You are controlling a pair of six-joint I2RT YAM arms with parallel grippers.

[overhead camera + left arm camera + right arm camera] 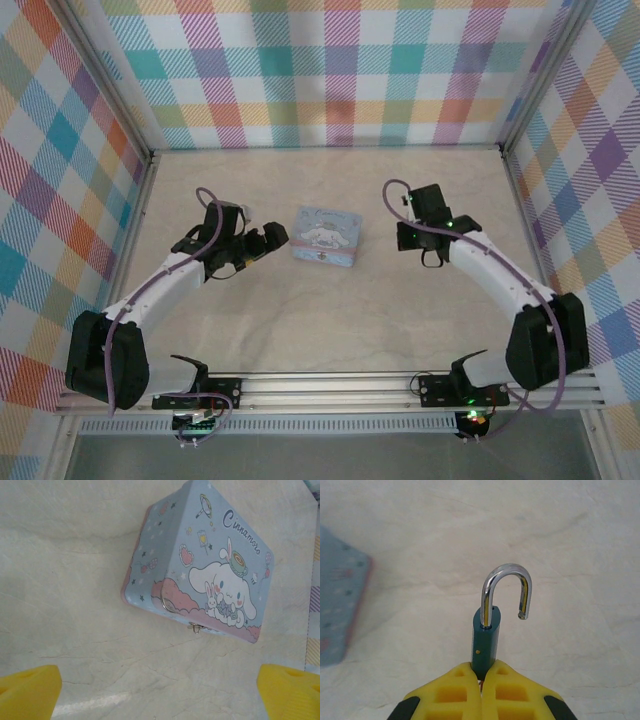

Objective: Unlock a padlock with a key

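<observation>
The padlock point(485, 637) goes down with my right gripper to the bare tabletop below it beside the tin next. There my right gripper releases the key in the padlock's bottom, since the shackle stands open.
The padlock point(485, 637) has a dark teal body and a chrome shackle point(506, 587) that stands swung open, its free end in the air. My right gripper point(481, 680) is shut on the key in the padlock's bottom, holding the padlock above the table; in the top view this gripper point(425, 245) is right of the tin. My left gripper point(160, 695) is open with nothing between its yellow fingertips point(30, 687), hanging just left of the tin point(265, 240). The key is hidden between the fingertips of my right gripper.
A pale blue cartoon-printed tin box point(325, 236) lies in the middle of the table, its small metal clasp point(195, 627) facing the near edge. Plaid walls point(320, 70) close in the back and both sides. A metal rail point(330, 388) runs along the near edge.
</observation>
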